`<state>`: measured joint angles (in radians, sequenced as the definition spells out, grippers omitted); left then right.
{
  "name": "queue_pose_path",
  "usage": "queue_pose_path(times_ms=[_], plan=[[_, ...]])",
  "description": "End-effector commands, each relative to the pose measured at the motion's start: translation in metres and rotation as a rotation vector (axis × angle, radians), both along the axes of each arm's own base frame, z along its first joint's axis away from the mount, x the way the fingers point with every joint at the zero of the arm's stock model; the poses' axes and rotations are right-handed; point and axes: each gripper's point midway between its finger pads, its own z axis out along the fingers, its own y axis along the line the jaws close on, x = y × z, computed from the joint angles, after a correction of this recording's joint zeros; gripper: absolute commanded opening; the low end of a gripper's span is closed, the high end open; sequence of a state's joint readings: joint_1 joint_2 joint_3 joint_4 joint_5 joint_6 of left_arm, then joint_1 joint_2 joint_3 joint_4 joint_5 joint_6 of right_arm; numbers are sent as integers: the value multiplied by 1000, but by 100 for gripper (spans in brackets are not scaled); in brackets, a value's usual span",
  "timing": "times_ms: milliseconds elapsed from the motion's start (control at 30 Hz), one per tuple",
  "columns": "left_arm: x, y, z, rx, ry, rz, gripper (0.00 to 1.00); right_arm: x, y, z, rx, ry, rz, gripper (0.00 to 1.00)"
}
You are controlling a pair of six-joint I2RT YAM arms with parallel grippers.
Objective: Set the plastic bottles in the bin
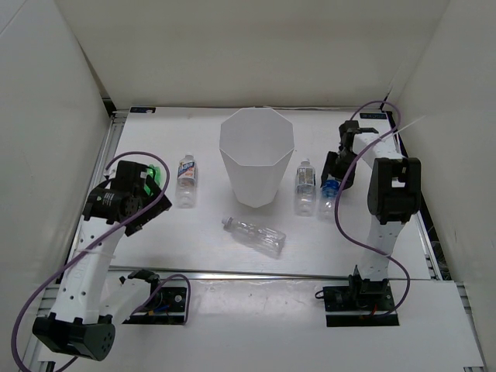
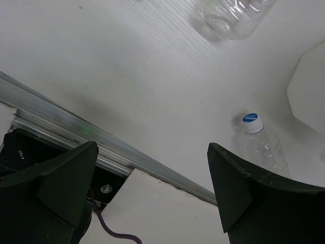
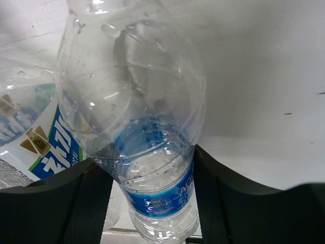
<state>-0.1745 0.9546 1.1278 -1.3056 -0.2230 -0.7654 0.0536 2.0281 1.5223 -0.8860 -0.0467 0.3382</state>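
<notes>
My right gripper next raises the clear blue-labelled bottle (image 1: 328, 191) over the bin's opening to release it.
The white faceted bin (image 1: 256, 155) stands at mid table. My right gripper (image 1: 335, 183) is shut on a clear blue-labelled bottle (image 1: 328, 191), its pads on both sides of the body (image 3: 152, 152). A labelled clear bottle (image 1: 305, 186) lies right beside it and also shows in the right wrist view (image 3: 43, 137). A white-red labelled bottle (image 1: 186, 180) lies left of the bin. An unlabelled bottle (image 1: 256, 235) lies in front of the bin, its cap visible in the left wrist view (image 2: 250, 118). My left gripper (image 1: 147, 203) is open and empty (image 2: 152, 147). A green bottle (image 1: 155, 173) shows beside it, mostly hidden.
White walls enclose the table on the left, back and right. An aluminium rail (image 2: 127, 152) runs along the table's near edge. Purple cables (image 1: 124, 159) loop round both arms. The bin's edge (image 2: 310, 81) shows at the right of the left wrist view.
</notes>
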Motion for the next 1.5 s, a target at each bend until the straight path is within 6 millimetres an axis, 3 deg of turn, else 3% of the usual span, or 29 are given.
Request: queue_pose_path(times_ms=[0, 133, 200, 267, 300, 467, 600, 667, 700, 800, 900, 1133, 1333, 1467], plan=[[-8, -3, -3, -20, -3, -10, 100, -8, -16, 2, -63, 9, -29, 50], [0, -13, -5, -66, -24, -33, 100, 20, -41, 63, -75, -136, -134, 47], [3, -16, -6, -78, -23, -40, 100, 47, -58, 117, -56, -290, -210, 47], [8, -21, -6, -97, -32, -62, 100, 61, -54, 161, 45, -391, -226, 47], [11, -22, -7, -92, -29, -70, 100, 73, -57, 206, 87, -508, -248, 47], [21, -26, -7, -99, -42, -99, 100, 86, -6, 338, 409, -823, -151, 53], [25, -34, -10, -128, -30, -127, 100, 65, 36, 407, 692, -929, -63, 53], [26, -34, -11, -127, -21, -126, 100, 62, 53, 427, 774, -977, 6, 55], [25, -35, -11, -130, -19, -139, 100, 51, 74, 435, 853, -954, 78, 55], [25, -35, -12, -125, -19, -147, 100, 36, 115, 454, 906, -986, 254, 55], [21, -34, -8, -122, -30, -155, 100, 23, 153, 452, 920, -981, 367, 56], [9, -31, -7, -117, -31, -163, 100, 19, 223, 396, 859, -891, 525, 58], [-1, -31, -6, -113, -36, -196, 100, 26, 236, 368, 723, -889, 536, 72], [-1, -34, -1, -130, -63, -218, 100, 32, 227, 356, 643, -886, 514, 87]])
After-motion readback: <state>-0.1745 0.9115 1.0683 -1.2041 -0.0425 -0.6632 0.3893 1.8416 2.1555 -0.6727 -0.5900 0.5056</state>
